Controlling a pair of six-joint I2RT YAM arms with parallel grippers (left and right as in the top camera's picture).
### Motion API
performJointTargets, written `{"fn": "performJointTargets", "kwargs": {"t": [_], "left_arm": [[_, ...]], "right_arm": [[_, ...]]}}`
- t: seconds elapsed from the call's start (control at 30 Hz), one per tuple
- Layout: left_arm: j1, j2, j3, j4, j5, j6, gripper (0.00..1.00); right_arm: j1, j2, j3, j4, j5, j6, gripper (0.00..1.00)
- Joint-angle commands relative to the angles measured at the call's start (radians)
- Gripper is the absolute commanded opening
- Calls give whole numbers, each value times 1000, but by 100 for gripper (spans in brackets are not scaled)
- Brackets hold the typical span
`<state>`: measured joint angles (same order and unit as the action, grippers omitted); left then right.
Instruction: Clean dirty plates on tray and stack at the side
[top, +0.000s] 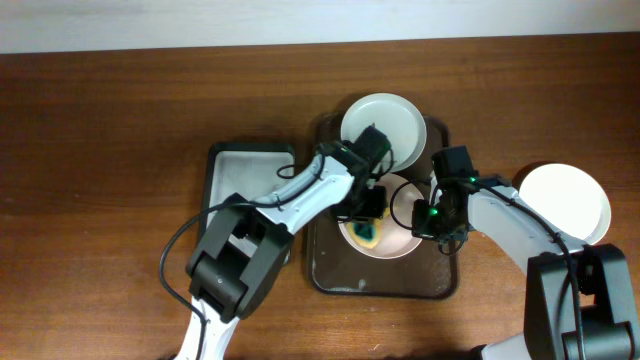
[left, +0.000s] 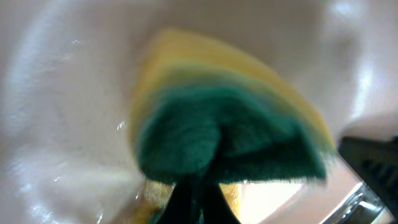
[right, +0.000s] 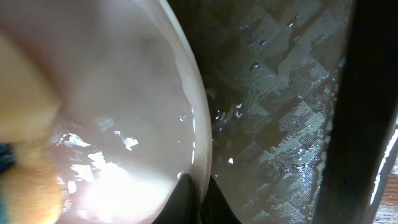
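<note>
I will lift my left gripper and move it over the grey basin (top: 243, 178), which is to the gripper's left in the overhead view. I will let go of the sponge (top: 366, 236) there, clear of the tray.
A faintly pinkish plate (top: 402, 243) lies in the middle of the dark brown tray (top: 330, 275). My left gripper (top: 368, 212) is shut on a yellow and green sponge (top: 366, 236) and presses it onto this plate; the sponge fills the left wrist view (left: 230, 134). My right gripper (top: 430, 218) is shut on the plate's right rim (right: 198, 149). A second white plate (top: 395, 122) lies at the tray's far end, partly under the left arm. A third white plate (top: 565, 203) sits on the table at the right, off the tray.
A grey basin (top: 235, 175) stands left of the tray, partly under the left arm. The wet tray floor (right: 280, 112) shows right of the held plate. The wooden table (top: 100, 180) extends to the left, with a white wall edge at the back.
</note>
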<state>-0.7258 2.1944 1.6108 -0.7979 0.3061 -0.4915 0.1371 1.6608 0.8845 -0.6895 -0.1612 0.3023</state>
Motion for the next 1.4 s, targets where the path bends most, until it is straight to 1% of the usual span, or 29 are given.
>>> {"fn": "performJointTargets", "kwargs": {"t": [0.0, 0.1, 0.2, 0.27, 0.37, 0.43, 0.5, 0.57, 0.63, 0.73, 0.77, 0.8, 0.97, 1.07, 1.17, 1.23, 1.37], "left_arm": [[-51, 66, -26, 135, 75, 37, 0], [-48, 66, -26, 197, 122, 36, 0], [-48, 66, -26, 223, 124, 36, 0], [-48, 66, -26, 275, 125, 32, 0], [-48, 66, -26, 335, 134, -14, 0], [-48, 66, -26, 391, 167, -50, 0], [-48, 66, -26, 425, 232, -76, 0], [-48, 66, -26, 431, 261, -109, 0], [-48, 66, -26, 437, 344, -111, 0], [-48, 66, -26, 434, 412, -112, 0], [-48, 66, -26, 428, 457, -111, 0], [-48, 66, -26, 360, 491, -111, 0], [-13, 66, -26, 171, 488, -60, 0], [32, 66, -21, 122, 487, -21, 0], [90, 55, 24, 78, 482, 58, 0], [116, 24, 60, 40, 455, 99, 0], [126, -30, 78, -19, 362, 110, 0]], "right_arm": [[20, 13, -15, -13, -30, -96, 4], [20, 13, -15, -16, -30, -116, 4], [20, 13, -15, -21, -78, -189, 4], [20, 13, -15, -34, -90, -214, 4], [20, 13, -15, -56, -120, -254, 4], [21, 13, -15, -66, -123, -273, 4], [21, 13, -15, -65, -123, -272, 4], [21, 13, -15, -66, -123, -272, 4], [21, 13, -15, -64, -123, -272, 4], [21, 13, -15, -65, -123, -272, 4], [21, 13, -15, -64, -123, -272, 4], [21, 13, -15, -64, -122, -272, 4], [21, 13, -15, -54, -118, -268, 4], [20, 13, -15, -54, -116, -257, 4], [20, 13, -15, -50, -108, -231, 4], [19, 13, -15, -42, -86, -185, 4], [19, 13, -15, -31, -84, -167, 4]]}}
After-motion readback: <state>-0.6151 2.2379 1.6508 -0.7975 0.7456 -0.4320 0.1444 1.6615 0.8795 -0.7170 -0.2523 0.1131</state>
